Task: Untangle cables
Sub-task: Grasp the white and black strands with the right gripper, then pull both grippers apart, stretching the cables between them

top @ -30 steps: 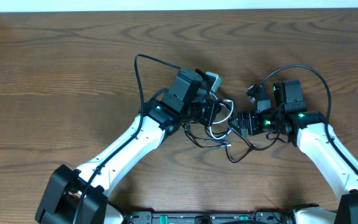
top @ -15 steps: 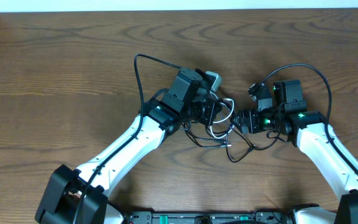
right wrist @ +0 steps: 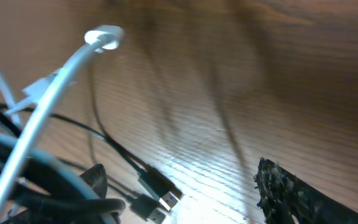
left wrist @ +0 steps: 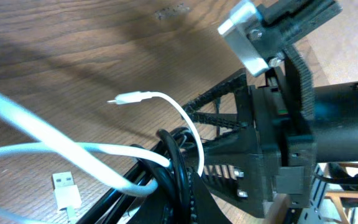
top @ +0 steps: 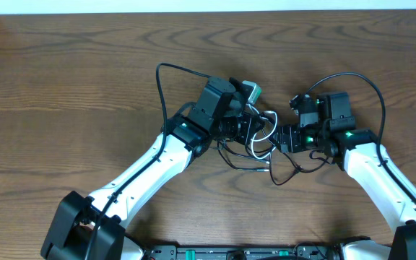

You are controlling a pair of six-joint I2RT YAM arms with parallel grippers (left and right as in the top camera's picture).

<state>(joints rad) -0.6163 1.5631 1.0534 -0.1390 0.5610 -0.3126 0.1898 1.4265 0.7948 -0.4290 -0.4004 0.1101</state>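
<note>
Next, my left gripper draws the cables to the left in the overhead view, since open tabletop lies that way, spreading the bunched loops until they slip out of its shut fingers.
The white cable (top: 263,134) and the black cable (top: 280,170) lie tangled in loops between my two grippers at mid-table. My left gripper (top: 250,131) is shut where both cords bunch together. In the left wrist view the black cable (left wrist: 174,160) curls around the left gripper (left wrist: 180,182), and the white cable (left wrist: 73,149) sweeps off to the left. Its small plug (left wrist: 127,98) is in the air and its flat USB plug (left wrist: 64,188) rests on the wood. My right gripper (top: 282,139) faces the tangle, open. Two black plugs (right wrist: 160,194) lie between its fingers (right wrist: 294,194).
The brown wooden table (top: 71,79) carries nothing else. Each arm's own thick black cable (top: 352,78) arcs above it, one over the left arm (top: 166,69) and one over the right arm. In the left wrist view the right arm's body (left wrist: 291,124) is very close.
The left gripper has shifted slightly right, dragging the white loops and the black loop toward the right gripper. The right gripper has barely moved.
</note>
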